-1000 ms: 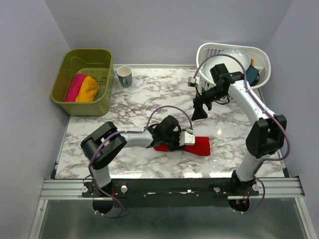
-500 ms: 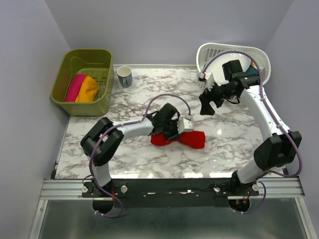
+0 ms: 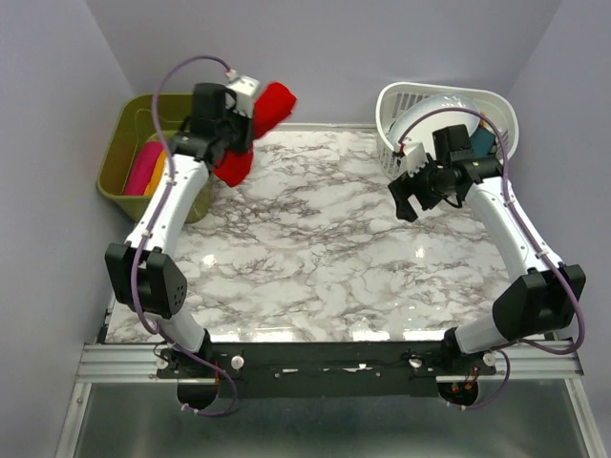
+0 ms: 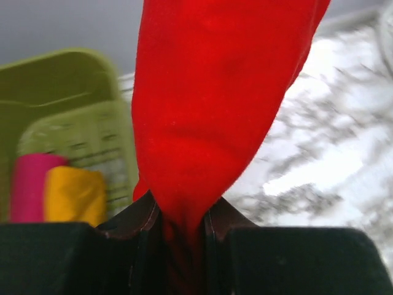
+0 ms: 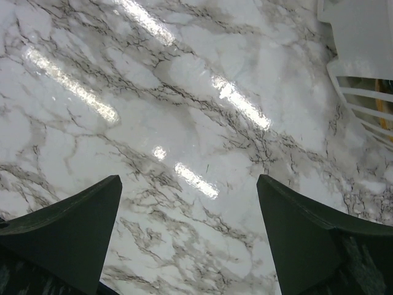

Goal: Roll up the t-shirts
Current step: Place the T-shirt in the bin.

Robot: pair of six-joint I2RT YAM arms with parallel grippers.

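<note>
My left gripper crosses the green bin's rim to the left in the top view next, then descends and releases on the bin's bare bottom beside the orange t-shirt.
My left gripper (image 3: 241,126) is raised at the back left, shut on the rolled red t-shirt (image 3: 260,116), which hangs in the air beside the green bin (image 3: 129,124). In the left wrist view the red t-shirt (image 4: 209,104) fills the middle, pinched between my two fingers (image 4: 138,221). Inside the bin lie a pink rolled t-shirt (image 3: 141,168) and an orange one (image 3: 164,172); both also show in the wrist view, pink (image 4: 27,184) and orange (image 4: 73,193). My right gripper (image 3: 409,198) hovers open over the bare marble, nothing between its fingers (image 5: 73,227).
A white laundry basket (image 3: 496,110) stands at the back right, close behind my right arm, with a teal item (image 3: 482,143) inside. The marble table (image 3: 325,248) stretches between the arms. The basket's rim (image 5: 362,61) shows at the right wrist view's upper right.
My left gripper has shut on the red t-shirt and lifted it from the table's middle to the back left, by the green bin. The right gripper has shifted slightly right.
</note>
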